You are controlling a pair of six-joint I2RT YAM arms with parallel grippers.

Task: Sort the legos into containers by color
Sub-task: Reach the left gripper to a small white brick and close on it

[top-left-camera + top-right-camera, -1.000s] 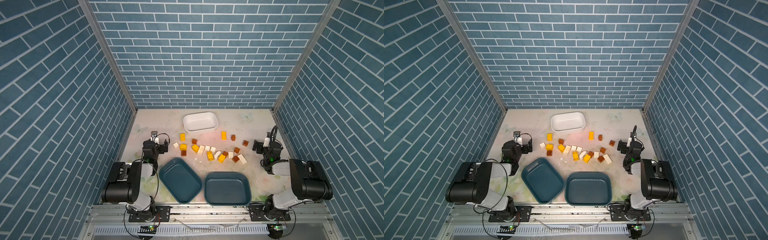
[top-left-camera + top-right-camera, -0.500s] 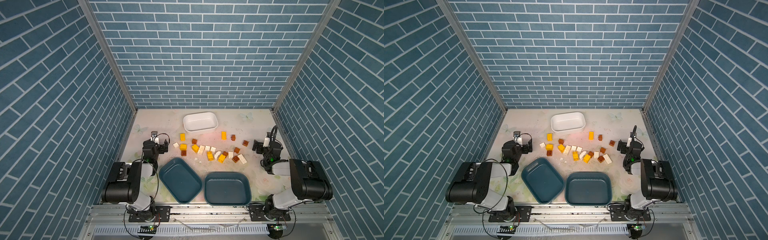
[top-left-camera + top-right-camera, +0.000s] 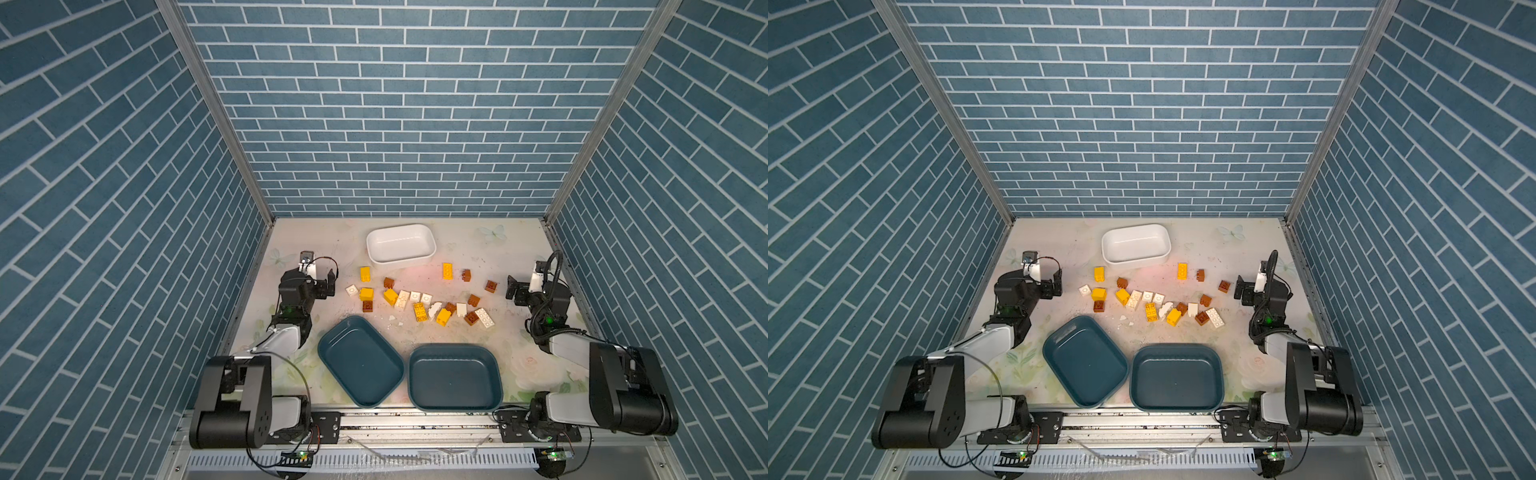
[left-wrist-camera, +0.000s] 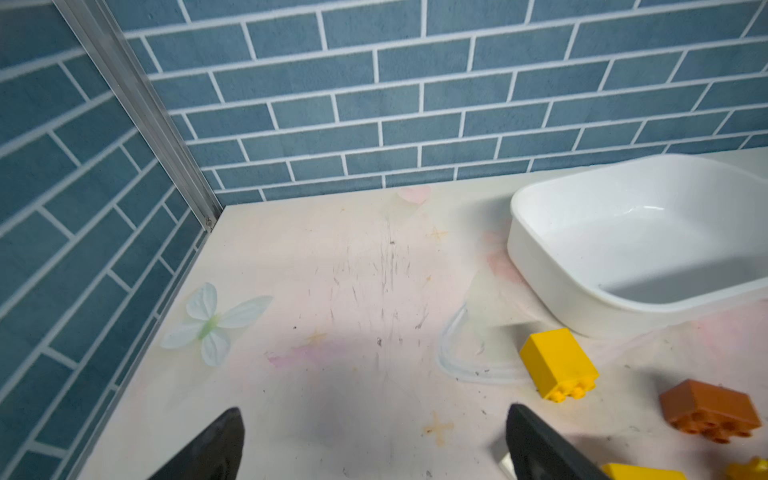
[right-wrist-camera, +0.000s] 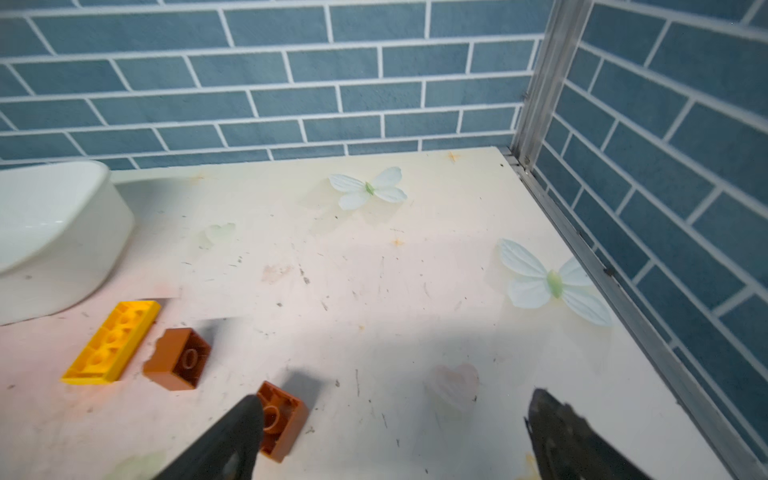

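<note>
The small white lego [image 3: 352, 289] [image 4: 506, 464] lies below my left gripper, toward the yellow bricks. My left gripper will move that way next, tilt its outward-facing fingers down and lower them around the lego.
Several yellow, brown and white legos lie scattered across the middle of the table in both top views, among them a yellow one [image 3: 365, 274], a brown one [image 3: 491, 286] and a long white one [image 3: 484, 318]. The containers hold nothing: a white one [image 3: 401, 261] at the back and two dark teal ones [image 3: 359, 361] [image 3: 455, 378] at the front. My left gripper [image 3: 322, 286] [image 4: 374, 419] is open over bare table, left of the pile, with a yellow brick [image 4: 557, 363] nearby. My right gripper [image 3: 515, 291] [image 5: 395, 403] is open at the right; a brown brick [image 5: 286, 419] lies beside one finger.
Blue brick-patterned walls close in the table on the left, back and right. A metal rail [image 3: 415, 419] with both arm bases runs along the front edge. Tiny white crumbs [image 3: 395, 326] lie between the pile and the teal containers.
</note>
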